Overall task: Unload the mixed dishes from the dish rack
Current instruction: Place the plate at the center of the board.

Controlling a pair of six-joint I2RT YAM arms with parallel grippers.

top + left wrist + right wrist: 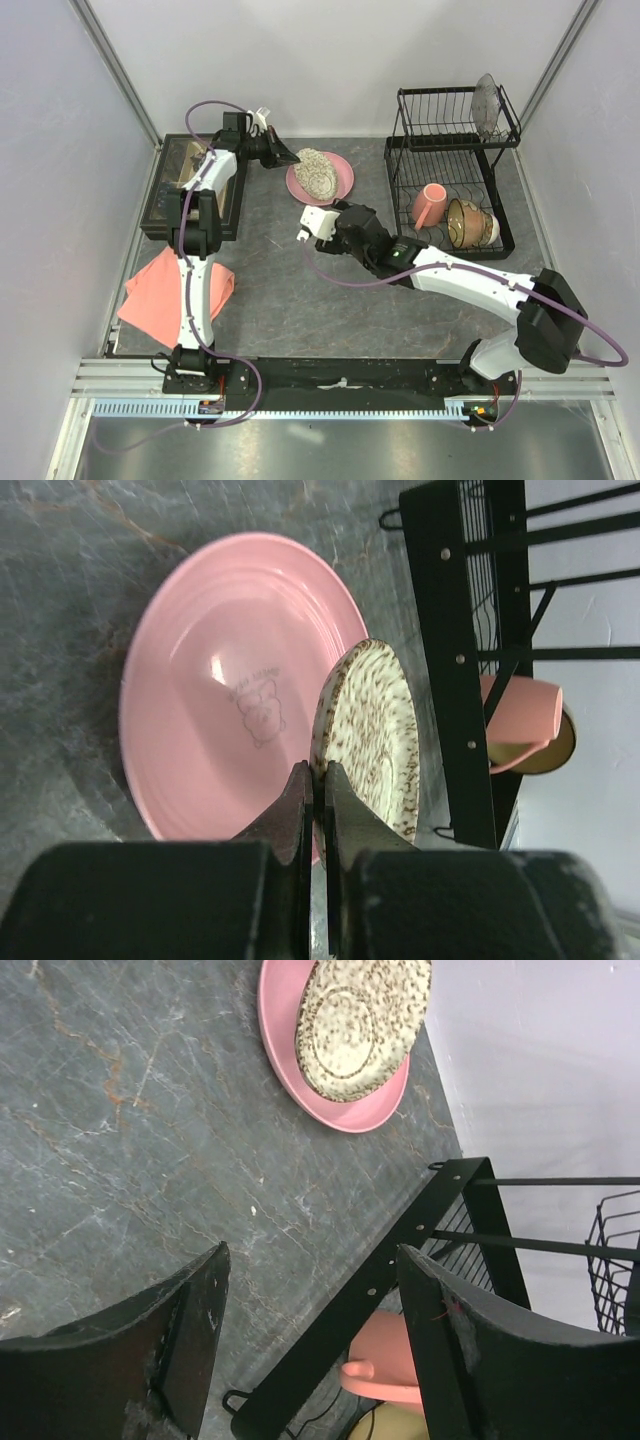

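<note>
Next, my left gripper will lower to set the speckled plate inside the pink rim and open, since that plate still hangs tilted above the large pink plate.
The large pink plate (340, 180) lies on the table left of the black dish rack (452, 160). My left gripper (283, 157) is shut on the rim of the speckled plate (313, 172) and holds it tilted over the pink plate. The left wrist view shows the jaws (318, 780) pinching the speckled plate (370, 735) in front of the pink plate (220, 680). The pink mug (430, 205) and amber bowl (468, 222) sit in the rack's lower tier. My right gripper (352, 214) (313, 1252) is open and empty, over the table just left of the rack (400, 1250) and mug (385, 1360).
A dark tray (195, 185) of small items stands at the far left. A folded salmon cloth (170, 285) lies in front of it. A grey round dish (487, 103) stands upright in the rack's upper tier. Walls enclose the left, back and right.
</note>
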